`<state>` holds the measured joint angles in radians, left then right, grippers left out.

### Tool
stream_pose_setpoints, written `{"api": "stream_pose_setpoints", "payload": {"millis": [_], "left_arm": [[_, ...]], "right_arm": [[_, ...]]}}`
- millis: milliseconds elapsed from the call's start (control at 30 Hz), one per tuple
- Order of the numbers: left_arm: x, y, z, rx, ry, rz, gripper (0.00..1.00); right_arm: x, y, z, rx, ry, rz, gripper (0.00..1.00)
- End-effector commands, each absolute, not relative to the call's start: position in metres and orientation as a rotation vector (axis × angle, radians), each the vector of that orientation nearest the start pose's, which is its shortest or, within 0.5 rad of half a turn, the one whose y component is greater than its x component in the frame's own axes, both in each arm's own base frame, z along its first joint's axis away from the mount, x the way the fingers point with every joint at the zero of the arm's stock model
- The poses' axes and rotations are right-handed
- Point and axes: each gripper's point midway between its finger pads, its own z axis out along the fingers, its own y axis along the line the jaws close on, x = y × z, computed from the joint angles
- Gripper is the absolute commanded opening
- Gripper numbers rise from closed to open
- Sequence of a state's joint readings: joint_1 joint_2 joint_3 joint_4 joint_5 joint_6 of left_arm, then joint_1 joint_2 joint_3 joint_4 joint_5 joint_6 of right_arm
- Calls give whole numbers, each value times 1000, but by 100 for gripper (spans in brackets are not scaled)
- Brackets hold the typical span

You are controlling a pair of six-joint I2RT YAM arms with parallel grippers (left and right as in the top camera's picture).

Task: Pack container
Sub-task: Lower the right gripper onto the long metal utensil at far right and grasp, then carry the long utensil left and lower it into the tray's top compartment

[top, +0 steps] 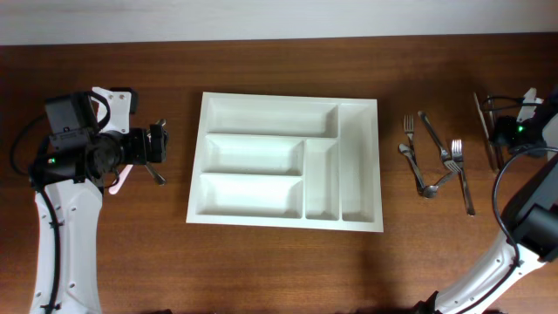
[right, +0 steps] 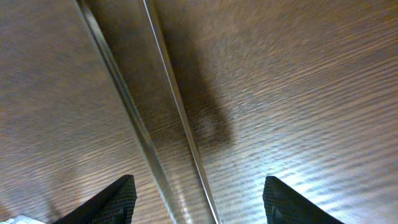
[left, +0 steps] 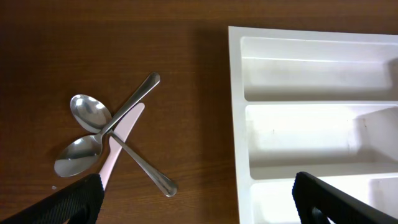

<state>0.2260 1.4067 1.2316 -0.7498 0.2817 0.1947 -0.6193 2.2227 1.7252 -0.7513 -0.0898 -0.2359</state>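
Note:
Both slim metal chopsticks are the things to grab next. My right gripper will go lower and close on them.
The white five-compartment container (top: 377, 166) lies mid-table with nothing in it; its left end shows in the left wrist view (left: 234, 112). My left gripper (top: 161, 144) (left: 196, 186) is open and empty, just left of the container and above two crossed spoons (left: 102, 124) and a pink knife (left: 115, 155). My right gripper (top: 507, 131) (right: 198, 186) is open and low over the table at the far right. Its fingers straddle two metal chopsticks (right: 171, 81), apart from them. Several forks (top: 458, 166) and a spoon (top: 432, 139) lie right of the container.
The dark wooden table (top: 288, 270) runs to a pale wall strip at the back edge. The left arm's body (top: 65, 148) hides part of the pink knife (top: 121, 177) and spoons (top: 157, 175) in the overhead view.

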Motion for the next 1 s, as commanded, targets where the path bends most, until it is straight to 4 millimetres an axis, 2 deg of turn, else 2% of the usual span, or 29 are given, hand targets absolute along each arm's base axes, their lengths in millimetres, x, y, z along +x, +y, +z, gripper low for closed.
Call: {"api": "stream_pose_setpoints", "payload": {"millis": [0,167,300,500,733,800,900,967], "left_arm": [[377,35,206,105,2432,-177,99],[377,35,206,105,2432,-177,99],[377,35,206,105,2432,-177,99],[377,35,206,105,2432,-177,99],[377,35,206,105,2432,-177,99],[377,35,206,105,2432,-177,99],[377,35,206,105,2432,-177,99],[377,35,206,105,2432,-177,99]], "right_arm": [[413,-276,1,524,2821,-56,66],[411,-274,-9,528,2843,-41,65],[410,-273,-12,531,2849,-38,39],[408,-272,-14,565,2853,-27,15],[404,-269,-15,620,2862,-7,4],[403,-267,-12,672,2853,7,4],[408,-259,-1,664,2831,83,4],[413,-255,13,667,2805,124,4]]}}
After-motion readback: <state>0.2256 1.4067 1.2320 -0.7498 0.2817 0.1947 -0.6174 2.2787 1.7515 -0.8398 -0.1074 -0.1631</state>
